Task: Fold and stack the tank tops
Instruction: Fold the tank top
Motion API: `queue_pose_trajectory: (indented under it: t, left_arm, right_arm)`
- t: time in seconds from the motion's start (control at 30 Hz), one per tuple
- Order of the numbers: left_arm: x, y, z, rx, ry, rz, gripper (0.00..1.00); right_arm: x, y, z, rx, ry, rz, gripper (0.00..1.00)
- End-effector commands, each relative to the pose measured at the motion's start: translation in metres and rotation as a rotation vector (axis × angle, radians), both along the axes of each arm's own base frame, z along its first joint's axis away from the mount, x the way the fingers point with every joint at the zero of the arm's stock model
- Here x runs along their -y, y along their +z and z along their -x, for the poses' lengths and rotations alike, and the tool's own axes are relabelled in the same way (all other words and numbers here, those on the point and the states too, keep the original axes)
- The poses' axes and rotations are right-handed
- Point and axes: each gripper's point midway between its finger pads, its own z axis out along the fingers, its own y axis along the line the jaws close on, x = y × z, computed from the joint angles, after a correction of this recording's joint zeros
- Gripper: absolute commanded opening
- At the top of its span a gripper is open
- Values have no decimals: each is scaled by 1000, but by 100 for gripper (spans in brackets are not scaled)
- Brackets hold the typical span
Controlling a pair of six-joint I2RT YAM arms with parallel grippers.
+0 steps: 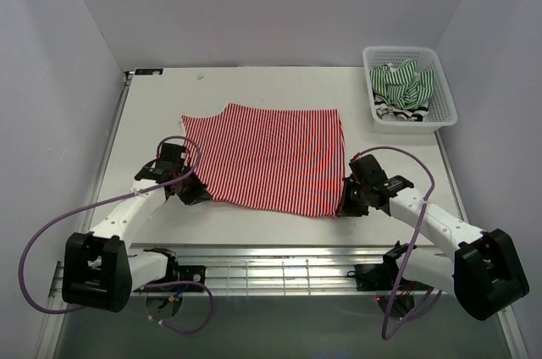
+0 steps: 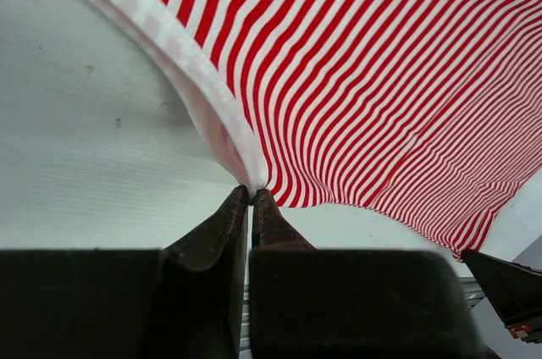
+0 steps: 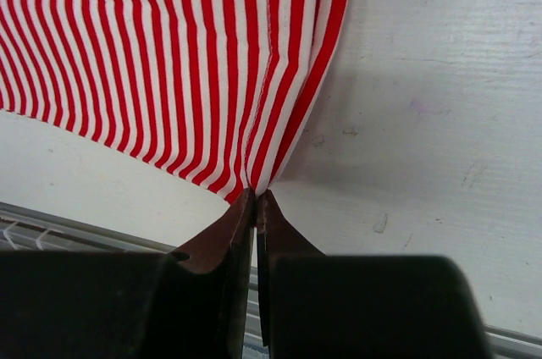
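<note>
My left gripper will next carry the pinched near corner of the red-and-white tank top outward onto the striped middle and let go of it.
The red-and-white tank top (image 1: 271, 154) lies spread on the white table. My left gripper (image 1: 193, 192) is shut on its near left corner, pinching the white trim (image 2: 251, 187). My right gripper (image 1: 349, 203) is shut on its near right corner (image 3: 257, 189). The cloth (image 2: 389, 88) (image 3: 169, 63) rises a little off the table at both pinched corners. The green-and-white tank top (image 1: 405, 84) lies crumpled in the basket, with the black-and-white tank top (image 1: 400, 113) showing under it at the near side.
The white lattice basket (image 1: 441, 88) stands at the far right of the table. A metal rail (image 1: 271, 274) runs along the near table edge between the arm bases. Grey walls close in the left, back and right sides.
</note>
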Motion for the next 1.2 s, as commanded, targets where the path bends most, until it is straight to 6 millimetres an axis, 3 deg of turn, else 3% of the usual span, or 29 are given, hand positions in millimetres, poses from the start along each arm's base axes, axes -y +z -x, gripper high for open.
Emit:
queue_pose_trajectory:
  t: [0.0, 0.27, 0.53, 0.83, 1.17]
  left_arm:
    - [7, 20, -17, 49, -30, 22, 0]
    - [11, 40, -52, 85, -37, 14, 0]
    - [14, 56, -96, 118, -50, -17, 0]
    - [18, 58, -133, 130, -107, -48, 0]
    - [18, 47, -164, 110, -91, -81, 0]
  right_arm:
    - [-8, 22, -13, 36, 19, -26, 8]
    - [-5, 48, -45, 74, 0, -58, 8]
    - [-1, 60, -79, 74, -16, -76, 8]
    - [5, 73, -115, 98, -27, -79, 8]
    - [10, 67, -140, 79, -23, -66, 8]
